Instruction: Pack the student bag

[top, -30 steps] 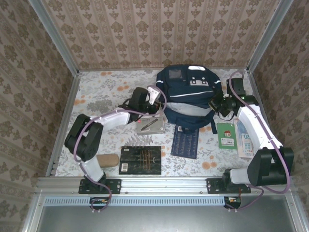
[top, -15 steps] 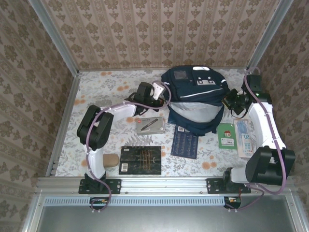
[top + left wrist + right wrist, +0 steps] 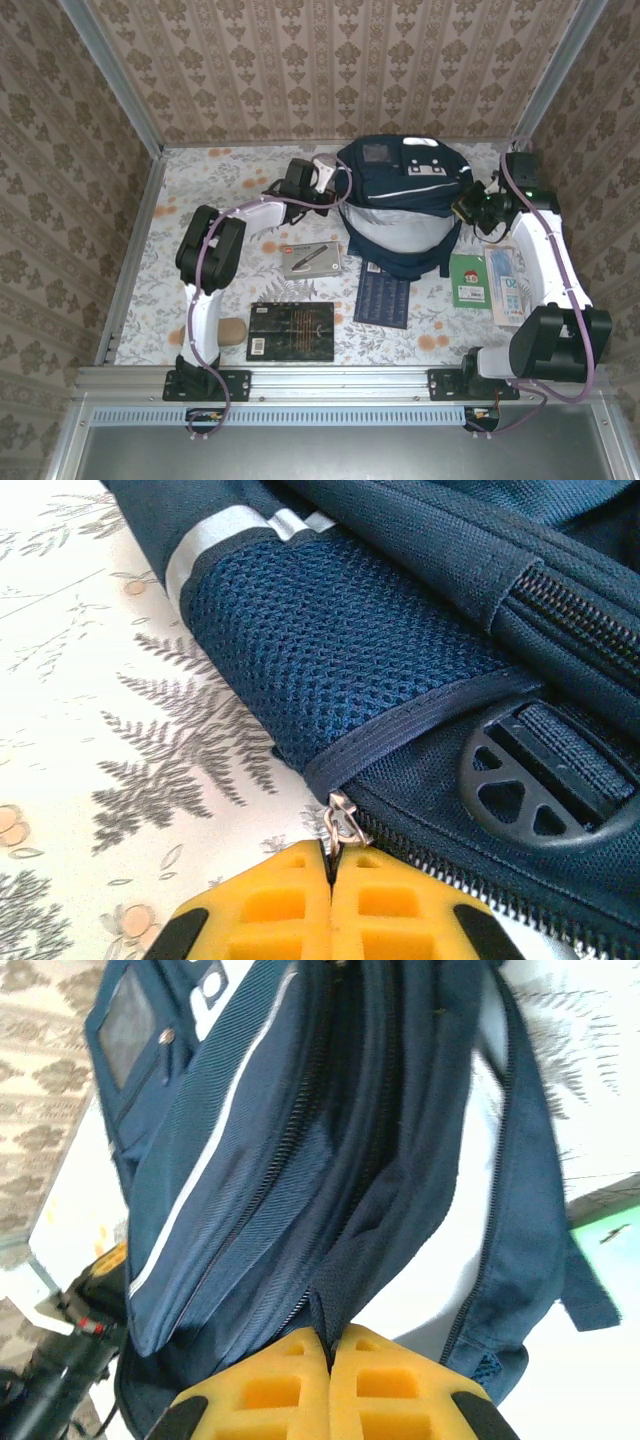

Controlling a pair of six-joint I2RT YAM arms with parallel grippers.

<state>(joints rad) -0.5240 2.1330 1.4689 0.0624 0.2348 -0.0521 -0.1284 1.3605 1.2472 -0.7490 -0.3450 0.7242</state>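
The right gripper carries the fold across the bag's pale lining (image 3: 408,229) (image 3: 432,1268) toward the grey case next and releases the fabric, since the lining lies between gripper and case.
The student bag (image 3: 405,185), navy with a thin white stripe, stands at the back middle of the table, and its pale lining (image 3: 400,228) shows below the front panel. My left gripper (image 3: 335,188) is at the bag's left side. In the left wrist view, the left gripper (image 3: 332,855) is shut on the metal zipper pull (image 3: 342,825), just under the mesh side pocket (image 3: 330,640). My right gripper (image 3: 468,206) is at the bag's right side. In the right wrist view, the right gripper (image 3: 330,1338) is shut on a fold of the bag's navy fabric (image 3: 345,1280).
In front of the bag lie a grey case (image 3: 312,260), a black book (image 3: 290,330), a navy patterned booklet (image 3: 385,297) and a tan block (image 3: 228,330). A green card (image 3: 467,280) and a blue-white box (image 3: 507,285) lie under the right arm. Patterned walls enclose the table.
My left gripper has moved toward the back wall and my right gripper mainly to the right, both keeping their hold. The bag has shifted right, and its pale lining now shows wider.
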